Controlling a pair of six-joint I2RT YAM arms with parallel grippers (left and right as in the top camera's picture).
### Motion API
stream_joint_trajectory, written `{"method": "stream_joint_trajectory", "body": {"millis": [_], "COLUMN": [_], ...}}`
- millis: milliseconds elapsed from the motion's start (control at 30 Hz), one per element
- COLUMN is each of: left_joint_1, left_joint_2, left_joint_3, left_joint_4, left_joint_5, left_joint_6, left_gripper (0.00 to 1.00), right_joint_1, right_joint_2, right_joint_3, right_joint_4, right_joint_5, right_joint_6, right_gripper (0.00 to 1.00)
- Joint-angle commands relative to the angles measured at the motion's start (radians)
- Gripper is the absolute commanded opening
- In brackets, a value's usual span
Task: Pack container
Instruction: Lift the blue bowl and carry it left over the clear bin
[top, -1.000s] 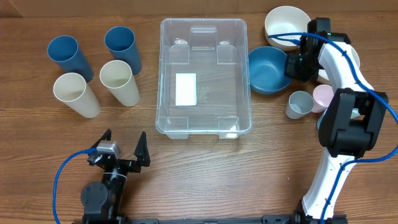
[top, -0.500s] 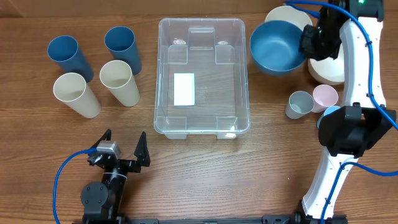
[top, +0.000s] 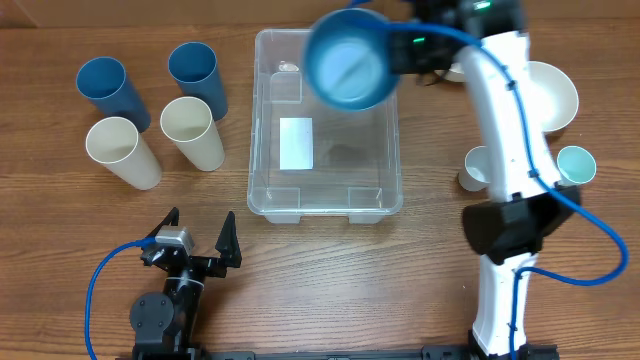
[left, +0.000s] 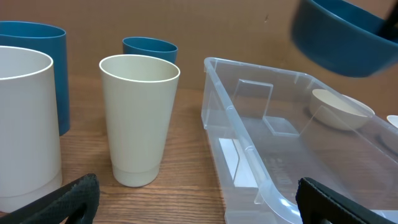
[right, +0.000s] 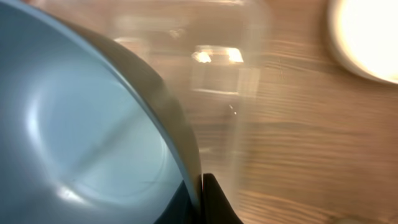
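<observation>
The right gripper lowers the blue bowl into the clear container next, toward the container's middle by the white label.
The clear container with a white label on its bottom stands mid-table; it also shows in the left wrist view and, blurred, in the right wrist view. My right gripper is shut on the rim of a blue bowl and holds it in the air over the container's far right part. The bowl fills the left part of the right wrist view, pinched by the fingers, and shows at the top right of the left wrist view. My left gripper is open and empty at the front left.
Two blue cups and two cream cups stand left of the container. A white bowl, a grey cup and a teal cup are on the right.
My right gripper lifted the blue bowl off the table at the right and carried it left, up over the container. The left arm has not moved.
</observation>
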Motion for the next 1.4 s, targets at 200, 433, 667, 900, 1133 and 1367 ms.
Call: {"method": "stream_joint_trajectory", "body": {"millis": [200,433,667,900,1133,1367], "left_joint_1": [-0.004,-0.004,-0.004,-0.004,-0.004,-0.004], "left_joint_2": [-0.008,-0.008,-0.008,-0.008,-0.008,-0.008], "left_joint_3": [-0.003,-0.003,-0.003,-0.003,-0.003,-0.003], "left_joint_4": [-0.002,-0.002,-0.002,-0.002,-0.002,-0.002], "left_joint_5": [-0.005,-0.006,-0.006,-0.005,-0.005,-0.005], "left_joint_6": [0.02,0.02,0.02,0.02,0.02,0.02], "left_gripper": [1.0,1.0,1.0,1.0,1.0,1.0], "right_joint_1": [0.09,0.084,0.042,0.033,0.033,0.009], "right_joint_2": [0.095,0.223,0.301,0.307,0.245,0.109], "right_joint_3": [-0.021,-0.021,-0.022,-0.022,0.186,0.403], "right_joint_4": [0.104,0.179,0.209,0.2,0.032,-0.218], "right_joint_5": [0.117,0.121,0.12,0.116,0.055,-0.029], "right_joint_6": [0.031,0.031,0.054,0.06,0.053,0.053], "right_gripper": [0.04,0.04,0.04,0.64,0.7,0.53]}}
